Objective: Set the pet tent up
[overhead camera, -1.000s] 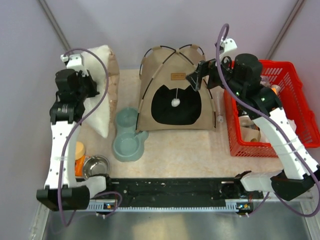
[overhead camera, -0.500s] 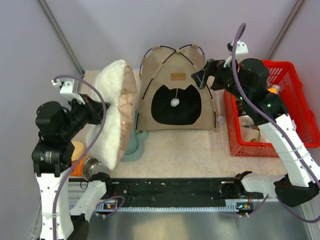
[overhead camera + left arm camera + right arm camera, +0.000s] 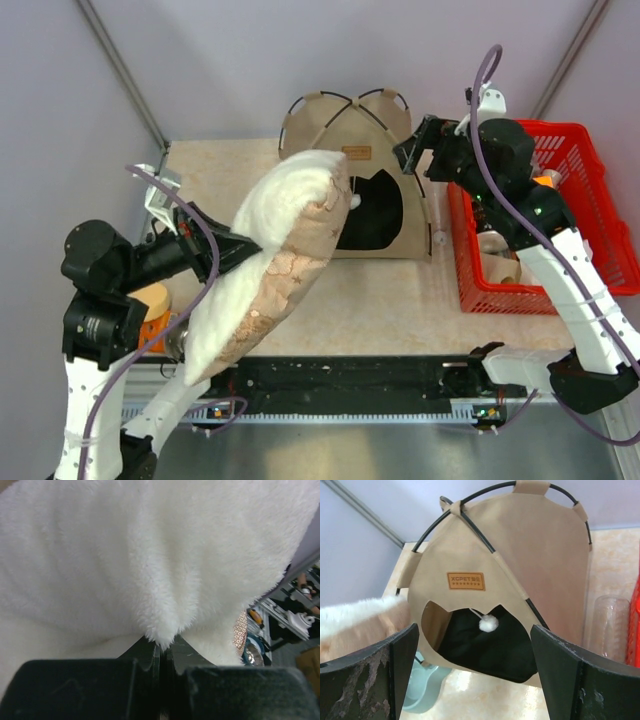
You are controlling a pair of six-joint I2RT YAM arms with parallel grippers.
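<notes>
My left gripper should lower the high-hanging pillow, covering only one side of the tent's doorway, toward that dark opening (image 3: 373,214) next.
The tan pet tent (image 3: 375,140) stands upright at the back of the table, with black poles crossing over its top. Its brown label (image 3: 465,580), white ball (image 3: 488,623) and dark doorway face forward in the right wrist view. My left gripper (image 3: 226,249) is shut on the edge of a cream plush pillow (image 3: 280,250), held in the air and tilted. The pillow's far end covers the left part of the doorway. White plush fills the left wrist view above the closed fingers (image 3: 145,655). My right gripper (image 3: 410,155) is open and empty, just right of the tent's top and facing it (image 3: 475,650).
A red basket (image 3: 592,140) with items stands at the right. An orange cup (image 3: 155,300) and a steel bowl (image 3: 176,342) sit at the front left, partly under the pillow. A teal double bowl (image 3: 427,690) lies left of the tent. A clear bottle (image 3: 607,625) lies by the basket.
My left arm has swung the pillow from standing at the table's left edge up and across toward the tent's doorway. My right gripper has drawn back slightly to the right, still open.
</notes>
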